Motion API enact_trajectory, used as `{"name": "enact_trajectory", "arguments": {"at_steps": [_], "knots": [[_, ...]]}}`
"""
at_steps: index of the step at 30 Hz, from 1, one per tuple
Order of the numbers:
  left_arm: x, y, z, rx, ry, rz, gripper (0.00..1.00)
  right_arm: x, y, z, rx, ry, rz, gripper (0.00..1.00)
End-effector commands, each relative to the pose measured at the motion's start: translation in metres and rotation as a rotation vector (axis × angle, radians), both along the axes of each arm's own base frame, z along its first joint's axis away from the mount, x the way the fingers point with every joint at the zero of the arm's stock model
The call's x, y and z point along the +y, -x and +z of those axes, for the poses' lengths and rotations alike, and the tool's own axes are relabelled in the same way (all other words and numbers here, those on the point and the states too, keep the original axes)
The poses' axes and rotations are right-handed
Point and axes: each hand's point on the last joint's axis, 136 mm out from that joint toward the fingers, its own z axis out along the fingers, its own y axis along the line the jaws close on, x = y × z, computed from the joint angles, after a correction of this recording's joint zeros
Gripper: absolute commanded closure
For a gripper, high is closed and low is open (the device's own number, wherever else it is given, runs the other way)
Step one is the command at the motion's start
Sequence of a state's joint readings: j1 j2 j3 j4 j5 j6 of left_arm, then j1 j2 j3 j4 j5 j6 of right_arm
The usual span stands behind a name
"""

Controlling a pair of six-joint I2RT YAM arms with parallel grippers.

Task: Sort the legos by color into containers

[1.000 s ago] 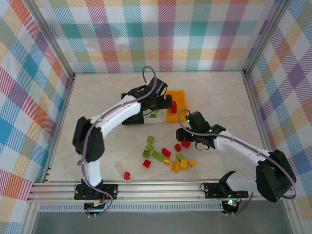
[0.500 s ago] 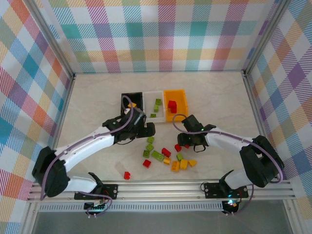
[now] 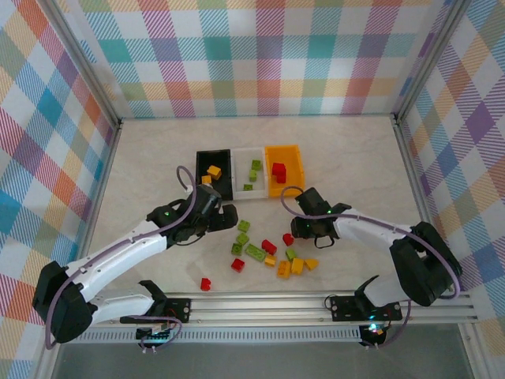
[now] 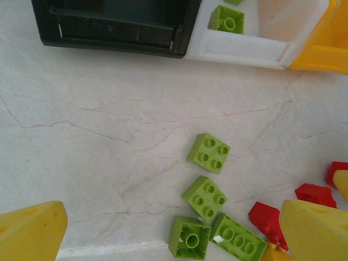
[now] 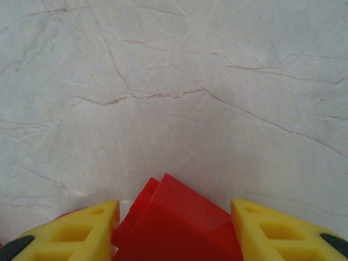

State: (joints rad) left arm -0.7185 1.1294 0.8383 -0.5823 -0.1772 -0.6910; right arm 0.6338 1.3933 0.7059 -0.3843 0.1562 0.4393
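Note:
My right gripper rises next, carries the red brick outward over the orange bin [image 3: 293, 183] and releases it there, as red is already inside.
The black bin [image 3: 221, 189], white bin [image 3: 243, 162] and orange bin [image 3: 293, 183] stand in a row at mid-table. They hold orange bricks [image 3: 213, 170], green bricks [image 3: 256, 165] and a red brick [image 3: 278, 170]. Loose legos lie in front of them. My left gripper [image 3: 227, 215] is open above the table, left of the green bricks [image 4: 209, 153] [image 4: 205, 197], and its yellow fingers [image 4: 32, 234] stand wide apart. My right gripper [image 3: 304, 229] [image 5: 174, 204] is down on the table, shut on a red brick [image 5: 174, 223] that fills the gap between its fingers [image 5: 288, 228].
Loose bricks spread from a green one [image 3: 244, 226] to orange ones [image 3: 297, 266] near the front. Red ones lie among them [image 3: 269, 246], another [image 3: 288, 238] just left of my right gripper. A lone red brick [image 3: 205, 283] sits near the front rail. Checked walls ring the table.
My left arm has drawn back from over the bins and swung across above the table to the left of the green bricks. My right gripper has come down onto the red brick.

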Motion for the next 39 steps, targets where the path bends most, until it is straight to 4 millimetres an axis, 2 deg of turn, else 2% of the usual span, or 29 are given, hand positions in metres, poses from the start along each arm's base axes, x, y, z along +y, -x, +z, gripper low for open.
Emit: {"name": "enact_trajectory", "arguments": {"at_steps": [1,4,8,13,16,19,21,24,28,34,37,39], "knots": [[0.008,0.002,-0.001,0.002,-0.004,0.02,0.0,0.014,-0.023,0.053,-0.12,-0.06,0.032,0.63],[0.006,0.002,-0.004,0.004,0.007,0.015,0.0,0.022,-0.048,0.082,-0.178,-0.08,0.033,0.63],[0.007,0.003,-0.008,0.011,0.003,0.004,0.0,0.031,-0.089,0.095,-0.223,-0.085,0.018,0.63],[0.011,0.009,-0.017,0.037,-0.022,0.0,0.0,0.041,-0.142,0.097,-0.25,-0.054,-0.001,0.63],[0.015,0.013,-0.019,0.053,-0.034,0.004,0.0,0.042,-0.164,0.087,-0.229,-0.026,-0.018,0.62],[0.019,0.016,-0.019,0.059,-0.042,0.01,0.0,0.042,-0.177,0.076,-0.211,-0.008,-0.034,0.58],[0.021,0.018,-0.019,0.06,-0.043,0.011,0.0,0.044,-0.182,0.072,-0.211,-0.004,-0.035,0.54],[0.02,0.018,-0.02,0.067,-0.04,0.004,0.0,0.049,-0.187,0.071,-0.209,-0.008,-0.028,0.42],[0.018,0.018,-0.021,0.074,-0.048,-0.008,0.0,0.052,-0.187,0.083,-0.228,-0.038,-0.022,0.3],[0.011,0.018,-0.022,0.098,-0.046,-0.042,0.0,0.051,-0.172,0.103,-0.253,-0.092,-0.026,0.24],[0.016,0.025,-0.023,0.134,-0.075,-0.042,0.01,0.051,-0.157,0.106,-0.25,-0.134,-0.026,0.23],[0.021,0.034,-0.027,0.174,-0.095,-0.037,0.02,0.051,-0.146,0.101,-0.241,-0.143,-0.022,0.23]]}}
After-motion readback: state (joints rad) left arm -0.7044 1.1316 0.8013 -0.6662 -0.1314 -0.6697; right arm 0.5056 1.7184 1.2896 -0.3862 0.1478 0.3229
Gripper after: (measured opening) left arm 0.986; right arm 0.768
